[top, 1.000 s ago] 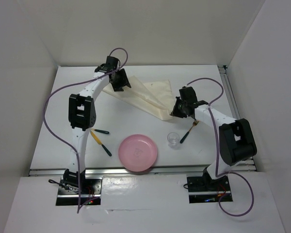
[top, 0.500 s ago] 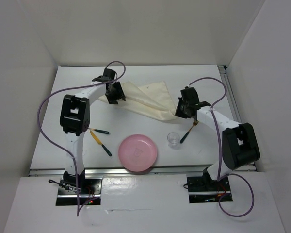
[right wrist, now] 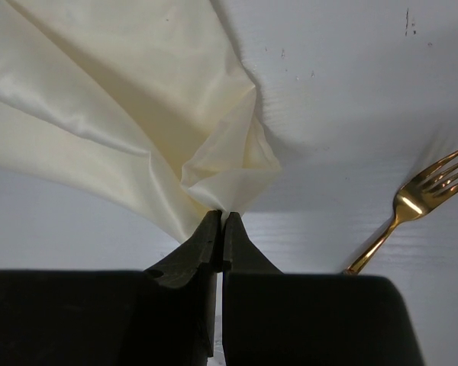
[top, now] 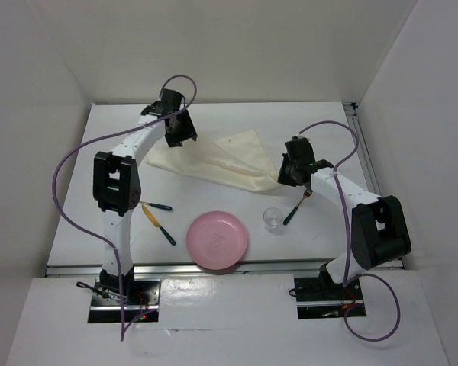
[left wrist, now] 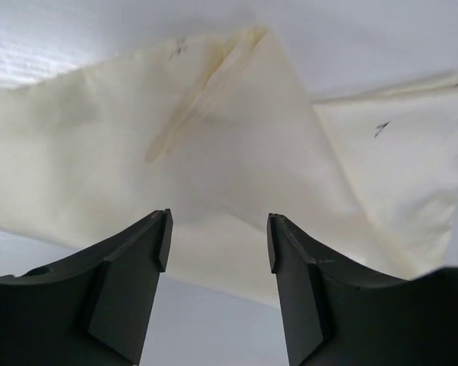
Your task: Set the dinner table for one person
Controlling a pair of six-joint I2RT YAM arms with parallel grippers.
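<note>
The cloth's corner goes up in my right gripper next, then outward for release in the air above the bare far part of the table, since the cloth is folded crooked.
The dinner table [top: 84, 198] is the big white tabletop. A cream cloth [top: 214, 156] lies stretched across its far middle. My left gripper [top: 175, 131] hovers over the cloth's far left part; in the left wrist view it [left wrist: 217, 221] is open and empty, with the cloth [left wrist: 214, 130] below it. My right gripper [top: 284, 174] is at the cloth's right corner; in the right wrist view it [right wrist: 221, 217] is shut on a bunched corner of the cloth [right wrist: 137, 91]. A pink plate [top: 217, 239] sits near the front edge.
A gold fork with a dark handle [top: 298, 207] lies just right of my right gripper and shows in the right wrist view [right wrist: 420, 200]. A small clear glass [top: 272, 219] stands right of the plate. Two more dark-handled gold utensils [top: 160, 223] lie left of the plate.
The cloth's left end has been drawn out to the left and lies longer and flatter. My left gripper moved a little to the left and rose slightly. My right gripper stayed almost still.
</note>
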